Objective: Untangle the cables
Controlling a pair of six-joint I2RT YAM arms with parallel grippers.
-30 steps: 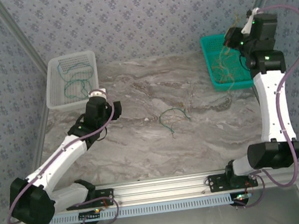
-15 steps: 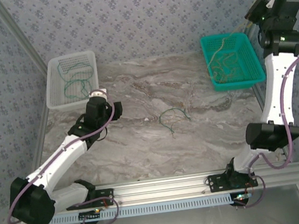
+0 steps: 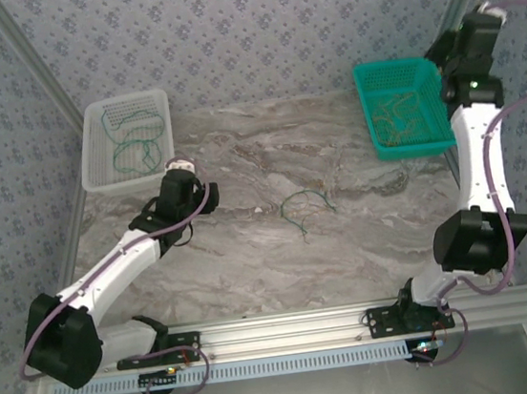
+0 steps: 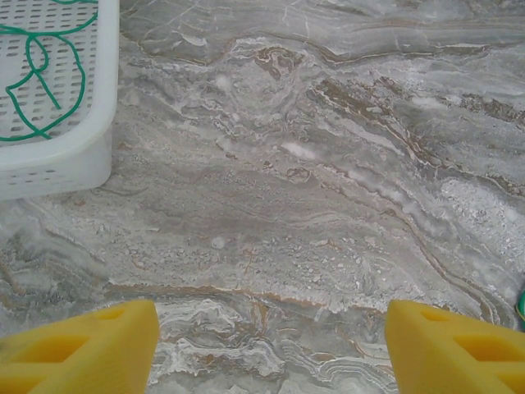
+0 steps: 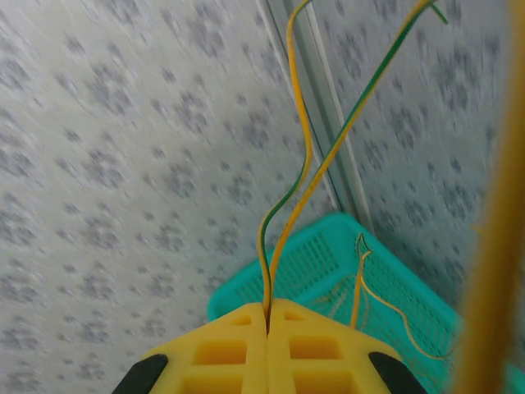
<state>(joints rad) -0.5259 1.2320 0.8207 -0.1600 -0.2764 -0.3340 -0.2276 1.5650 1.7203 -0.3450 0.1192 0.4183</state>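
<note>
My right gripper moves down into the teal basket next and releases the yellow-green cable. The teal basket's bottom is below, where other yellow cables already lie.
A dark green cable lies in a loose loop on the middle of the marble table. More green cables curl inside the white basket, which also appears in the left wrist view as the white basket with a green cable. Yellow cables pile in the teal basket. My left gripper hangs open over bare table beside the white basket. My right gripper is raised beside the teal basket, shut on a yellow-green cable that runs upward.
The teal basket lies below the right gripper, with yellow strands rising from it. Patterned walls close in behind and on both sides. A metal rail runs along the near edge.
The right arm swung up and to the right away from the teal basket, drawing the trailing end of its cable into the basket, then dropped a little. The left gripper shifted slightly right and nearer.
</note>
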